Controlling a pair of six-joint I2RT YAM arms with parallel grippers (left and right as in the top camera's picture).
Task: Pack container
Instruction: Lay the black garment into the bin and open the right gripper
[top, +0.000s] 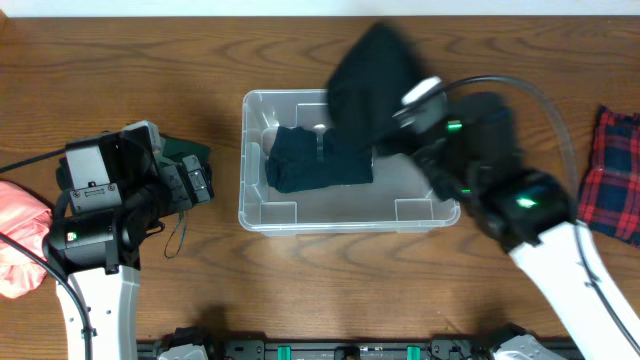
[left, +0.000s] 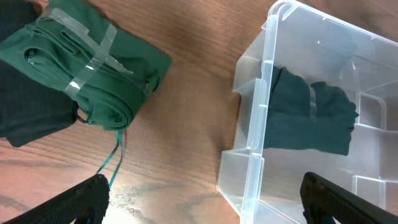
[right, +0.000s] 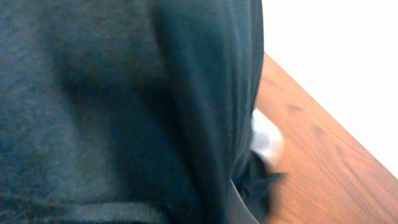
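My right gripper will next move down toward the open inside of the container and let go of the black garment (top: 370, 80) there, because the bare bottom of the container beside the teal garment is below my gripper.
The clear plastic container (top: 250, 160) stands mid-table with a dark teal folded garment (top: 315, 162) inside; both show in the left wrist view, the container (left: 258, 134) at the right with the garment (left: 311, 118) in it. My right gripper (top: 400, 112) holds a black garment (top: 370, 80) in the air over the container's far right part; its fingers are hidden by the cloth, which covers the left and middle of the right wrist view (right: 112, 106). My left gripper (left: 202, 205) is open and empty, in the air to the left of the container, above a green taped folded garment (left: 87, 68) on the table (top: 188, 150).
A pink cloth (top: 20, 240) lies at the far left edge. A red plaid cloth (top: 615, 175) lies at the far right edge. A thin green string (left: 115, 158) trails from the green garment toward the front.
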